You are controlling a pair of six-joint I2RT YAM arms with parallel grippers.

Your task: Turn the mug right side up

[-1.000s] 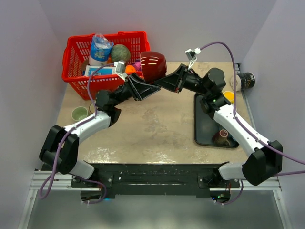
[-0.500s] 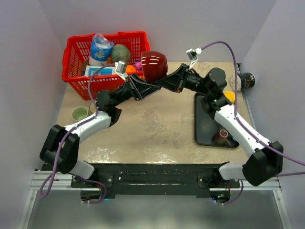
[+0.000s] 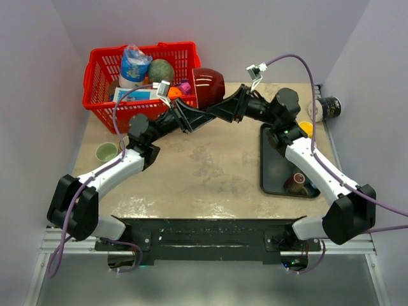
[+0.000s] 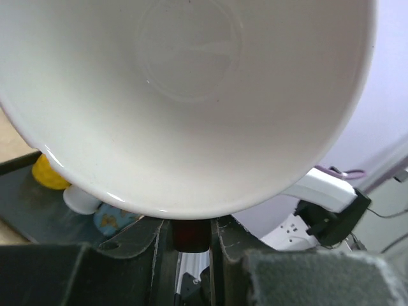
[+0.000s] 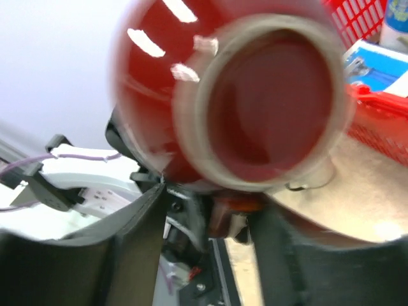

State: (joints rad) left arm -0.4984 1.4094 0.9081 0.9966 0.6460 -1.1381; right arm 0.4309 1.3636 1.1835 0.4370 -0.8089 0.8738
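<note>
My left gripper will next turn its fingers downward, go down toward the tabletop in front of the basket and let go of the mug's handle there, because the mug's opening still faces sideways.
The mug (image 3: pixel 208 87), glossy dark red outside and white inside, hangs in the air in front of the basket, between both grippers. In the left wrist view its white inside (image 4: pixel 191 95) faces the camera. My left gripper (image 4: pixel 191 234) is shut on the mug's dark red handle, which sits pinched between the two fingers. In the right wrist view the mug's underside (image 5: pixel 268 102) faces the camera, blurred. My right gripper (image 5: pixel 217 210) stands slightly open just beside it, fingers (image 5: pixel 127 236) a little apart with the mug's handle still between them. Seen from above, both gripper tips meet under the mug (image 3: pixel 209 112).
A red basket (image 3: pixel 102 71) with a bottle, a green ball and boxes stands at the back left, right behind the mug. A black tray (image 3: pixel 273 167) holding a cup lies on the right. A small green cup (image 3: pixel 106 152) is at the left, a dark can (image 3: pixel 329 108) at the far right.
My right gripper's jaws have spread apart off the mug. The mug, held by the left gripper, has shifted slightly right and back. The left arm's elbow has swung a little.
</note>
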